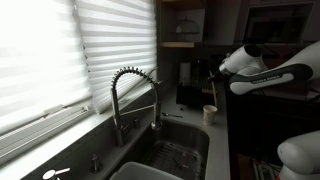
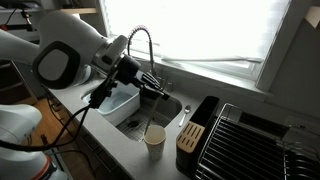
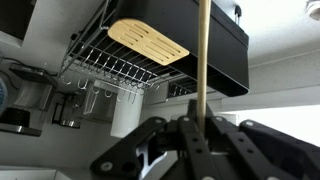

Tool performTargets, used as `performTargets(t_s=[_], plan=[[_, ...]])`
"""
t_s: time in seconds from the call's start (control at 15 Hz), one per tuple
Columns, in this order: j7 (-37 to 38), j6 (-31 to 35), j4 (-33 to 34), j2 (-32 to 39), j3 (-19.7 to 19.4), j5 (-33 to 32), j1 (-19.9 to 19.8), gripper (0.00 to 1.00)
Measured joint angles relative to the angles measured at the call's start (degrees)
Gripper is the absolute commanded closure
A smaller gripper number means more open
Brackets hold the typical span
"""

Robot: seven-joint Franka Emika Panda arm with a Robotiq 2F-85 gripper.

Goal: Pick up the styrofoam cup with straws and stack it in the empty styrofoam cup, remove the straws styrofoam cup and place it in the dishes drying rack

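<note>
Next, my gripper swings, tilting up, toward the black knife block (image 2: 206, 113) (image 3: 225, 50), which stands beyond the cup from it. It then releases the thin wooden stick clear of the cup.
A white styrofoam cup (image 1: 210, 114) (image 2: 155, 141) stands upright on the counter beside the sink in both exterior views. Whether it is one cup or two stacked I cannot tell. My gripper (image 2: 160, 93) (image 1: 215, 73) hangs above the sink's edge, higher than the cup and apart from it. In the wrist view the gripper (image 3: 203, 125) is shut on a thin tan wooden stick (image 3: 203, 60) that runs straight from the jaws to the frame's edge. The wire dish drying rack (image 2: 255, 135) (image 3: 105, 62) lies past the cup.
A steel sink (image 2: 135, 115) (image 1: 175, 155) with a tall coiled faucet (image 1: 130, 90) (image 2: 140, 45) sits below the window blinds. A black knife block with a wooden slotted top (image 2: 190, 138) (image 3: 148, 42) stands between cup and rack. A white tub (image 2: 120, 103) is in the sink.
</note>
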Motion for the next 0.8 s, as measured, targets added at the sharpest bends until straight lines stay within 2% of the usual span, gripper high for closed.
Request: performTargets(t_s=[0.4, 0.53, 0.8], plan=[[0.02, 0.26, 0.08, 0.43, 0.32, 0.13, -0.21, 0.99], [0.42, 1.90, 0.99, 0.37, 0.79, 0.20, -1.82, 0.99], [1.53, 8.37, 5.90, 0.80, 1.45, 3.60, -7.45, 0.99]])
